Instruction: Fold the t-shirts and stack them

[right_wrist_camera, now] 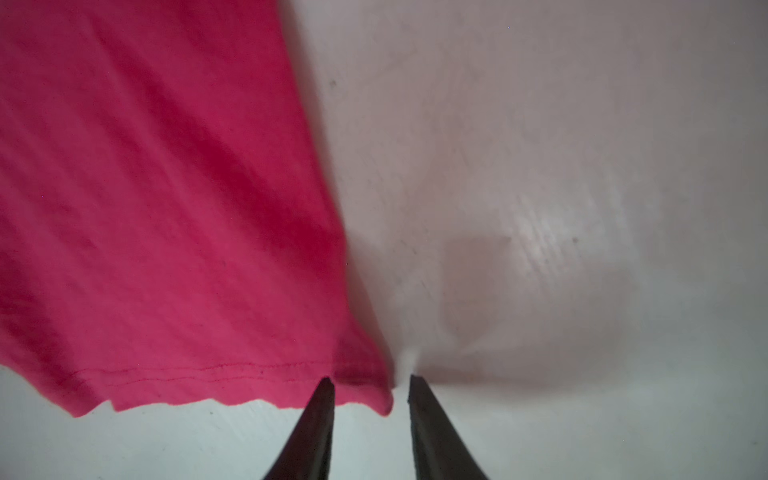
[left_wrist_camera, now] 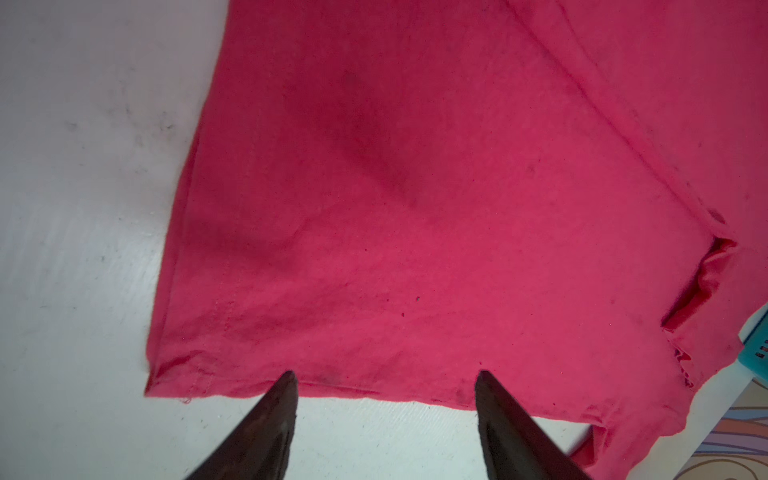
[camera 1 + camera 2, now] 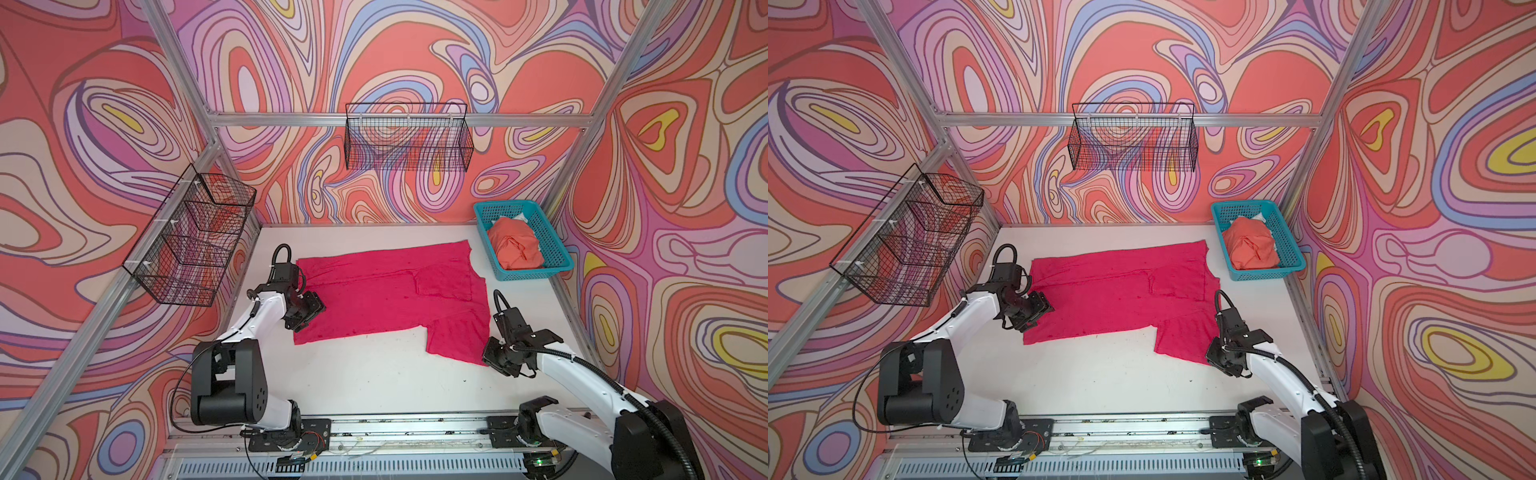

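The shirt's near corner (image 3: 299, 340) (image 2: 177, 385) opposite the basket lies below and back of my left gripper, so next my left gripper will draw back and down to close on it.
The magenta-pink t-shirt (image 3: 386, 291) (image 3: 1113, 291) lies spread flat on the white table, one sleeve folded over its body. My left gripper (image 3: 305, 320) (image 3: 1034, 316) (image 2: 384, 376) is open at the shirt's left edge, both tips just over the hem (image 2: 415, 208). My right gripper (image 3: 492, 357) (image 3: 1214, 355) (image 1: 370, 380) sits at the near right corner of the shirt (image 1: 166, 208). Its jaws stand narrowly apart, and the corner of the cloth fills part of the gap. The orange-coral t-shirt (image 3: 515, 247) (image 3: 1252, 247) lies crumpled in the basket.
A teal lattice basket (image 3: 536, 272) (image 3: 1266, 272) (image 2: 756, 345) stands at the back right of the table. Black wire baskets hang on the back wall (image 3: 409, 141) and the left wall (image 3: 191, 237). A metal rail runs along the table's near edge.
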Robot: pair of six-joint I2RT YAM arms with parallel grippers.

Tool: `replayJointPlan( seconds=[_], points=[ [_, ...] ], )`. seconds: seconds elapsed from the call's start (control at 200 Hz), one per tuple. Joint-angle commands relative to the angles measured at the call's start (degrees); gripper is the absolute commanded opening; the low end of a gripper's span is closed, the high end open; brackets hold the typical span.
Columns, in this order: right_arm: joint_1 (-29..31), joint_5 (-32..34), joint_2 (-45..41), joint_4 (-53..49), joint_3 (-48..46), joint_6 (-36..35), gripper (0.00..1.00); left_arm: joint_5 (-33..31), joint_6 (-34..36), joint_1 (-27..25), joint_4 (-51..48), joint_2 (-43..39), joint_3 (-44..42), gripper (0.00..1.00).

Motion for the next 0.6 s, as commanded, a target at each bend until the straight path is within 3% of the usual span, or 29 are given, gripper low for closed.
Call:
replayJointPlan(
  seconds=[0.0,0.24,0.35,0.596],
  points=[
    [1.26,1.28,0.49,0.57,-0.67,2.64,0.31,-1.05,-0.56,0.52,-1.67,-1.39,0.41,0.70],
    [1.95,3.56,2.55,1.47,-0.10,2.01,0.15,-0.87,-0.83,1.84,-1.72,-1.83,-0.86,0.70],
    [1.93,4.27,2.95,0.91,0.61,1.32,0.00,-0.96,-0.30,2.75,-2.38,-2.61,-1.34,0.70],
    [2.01,3.17,-0.01,-1.54,4.22,1.66,0.00,-4.28,-1.69,5.82,-7.16,-5.77,-2.81,0.65]
  ],
)
